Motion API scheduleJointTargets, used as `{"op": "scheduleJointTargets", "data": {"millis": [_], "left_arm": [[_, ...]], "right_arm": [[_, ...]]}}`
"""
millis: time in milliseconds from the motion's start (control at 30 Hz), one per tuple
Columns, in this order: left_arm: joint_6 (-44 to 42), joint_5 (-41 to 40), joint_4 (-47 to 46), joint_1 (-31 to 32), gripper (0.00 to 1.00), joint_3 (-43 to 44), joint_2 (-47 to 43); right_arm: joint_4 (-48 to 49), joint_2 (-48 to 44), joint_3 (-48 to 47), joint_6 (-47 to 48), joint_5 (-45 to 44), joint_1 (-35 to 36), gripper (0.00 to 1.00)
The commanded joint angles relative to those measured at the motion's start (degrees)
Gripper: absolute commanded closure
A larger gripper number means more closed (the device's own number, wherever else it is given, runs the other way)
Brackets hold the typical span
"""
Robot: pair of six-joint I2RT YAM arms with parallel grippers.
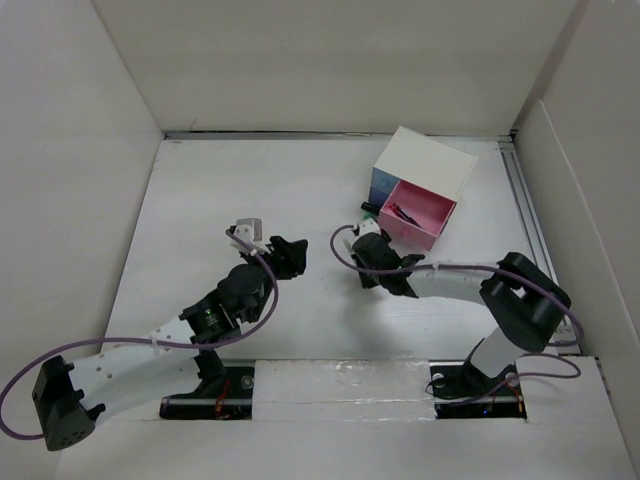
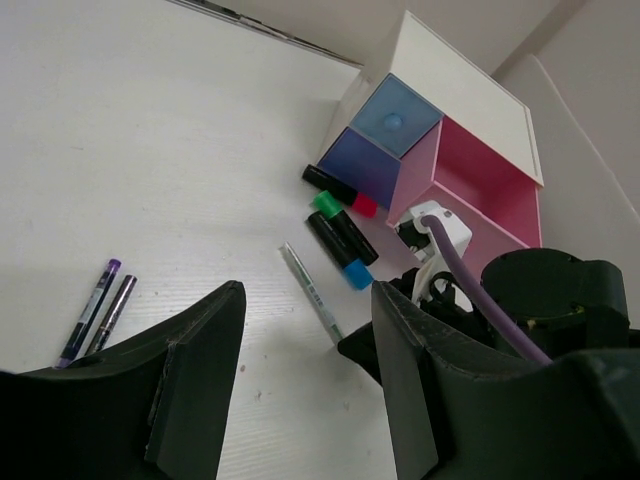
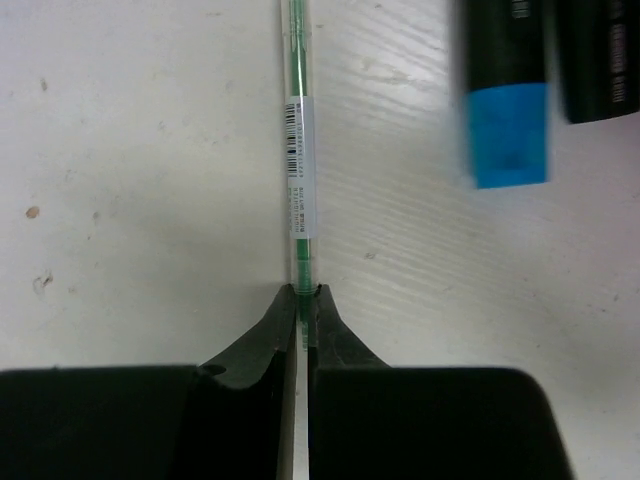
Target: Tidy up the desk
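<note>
The pink drawer (image 1: 419, 209) is open and already has pens in it, so the robot's right gripper will lift the green pen next and then move it outward over that drawer.
The desk (image 1: 220, 190) is a white tabletop walled by white panels. A thin green pen (image 3: 298, 130) lies flat on it, and my right gripper (image 3: 302, 295) is shut on the pen's near end, fingertips low at the surface. In the left wrist view the same green pen (image 2: 300, 272) runs toward the right gripper (image 2: 358, 350). My left gripper (image 2: 308, 290) hovers open above the desk just left of that spot, nothing between its fingers. From above, the left gripper (image 1: 290, 255) and right gripper (image 1: 368, 250) face each other mid-desk.
A white drawer box (image 1: 425, 170) stands at the back right with its pink drawer (image 2: 480, 190) pulled open. A blue-capped marker (image 2: 343, 250), a green-capped marker (image 2: 325, 203) and a red-capped marker (image 2: 340, 190) lie before it. A purple pen and a black pen (image 2: 90, 310) lie further left.
</note>
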State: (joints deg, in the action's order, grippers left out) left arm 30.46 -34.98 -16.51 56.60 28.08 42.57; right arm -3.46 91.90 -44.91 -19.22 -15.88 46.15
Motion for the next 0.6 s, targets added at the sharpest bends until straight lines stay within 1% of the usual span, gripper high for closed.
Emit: {"op": "scheduleJointTargets", "data": {"millis": [0, 33, 133, 167, 267, 333, 367, 433, 467, 500, 567], "left_arm": [[-0.49, -1.31, -2.21, -0.17, 0.51, -0.57, -0.47], [-0.40, -1.40, -2.12, -0.17, 0.51, -0.65, -0.38], [-0.22, -2.02, -2.12, -0.17, 0.52, -0.65, -0.20], [-0.14, -2.45, -2.03, -0.17, 0.52, -0.65, -0.20], [0.04, -2.37, -2.21, -0.17, 0.53, -0.65, -0.12], [-0.05, -2.20, -2.38, -0.17, 0.53, -0.74, 0.15], [-0.05, -2.20, -2.38, -0.17, 0.53, -0.74, 0.24], [0.04, -1.93, -2.47, -0.17, 0.53, -0.57, 0.85], [0.13, -1.76, -2.47, -0.17, 0.53, -0.57, 1.03], [0.13, -1.50, -2.65, -0.17, 0.53, -0.57, 1.20], [0.30, -1.06, -2.74, -0.17, 0.53, -0.57, 1.73]], "right_arm": [[-0.58, -1.62, 0.60, -0.20, -1.43, 3.23, 1.00], [-0.93, -2.76, 0.87, -0.20, -1.78, 5.07, 1.00], [-4.52, -9.18, 0.52, -0.82, -2.23, 7.45, 1.00], [-6.62, -13.11, 0.17, -0.64, -2.75, 8.94, 1.00], [-10.84, -19.19, -1.58, 0.15, -3.89, 8.96, 1.00], [-14.18, -26.65, -4.12, 1.11, -7.04, 8.26, 1.00], [-15.42, -26.68, -4.14, 1.64, -7.76, 8.25, 1.00], [-17.27, -29.75, -6.93, 2.61, -8.90, 4.14, 1.00], [-18.23, -30.28, -7.73, 4.00, -9.43, 2.38, 1.00], [-18.51, -30.72, -8.44, 4.54, -9.43, -1.55, 1.00], [-17.90, -30.99, -9.93, 6.90, -8.91, -5.35, 1.00]]}}
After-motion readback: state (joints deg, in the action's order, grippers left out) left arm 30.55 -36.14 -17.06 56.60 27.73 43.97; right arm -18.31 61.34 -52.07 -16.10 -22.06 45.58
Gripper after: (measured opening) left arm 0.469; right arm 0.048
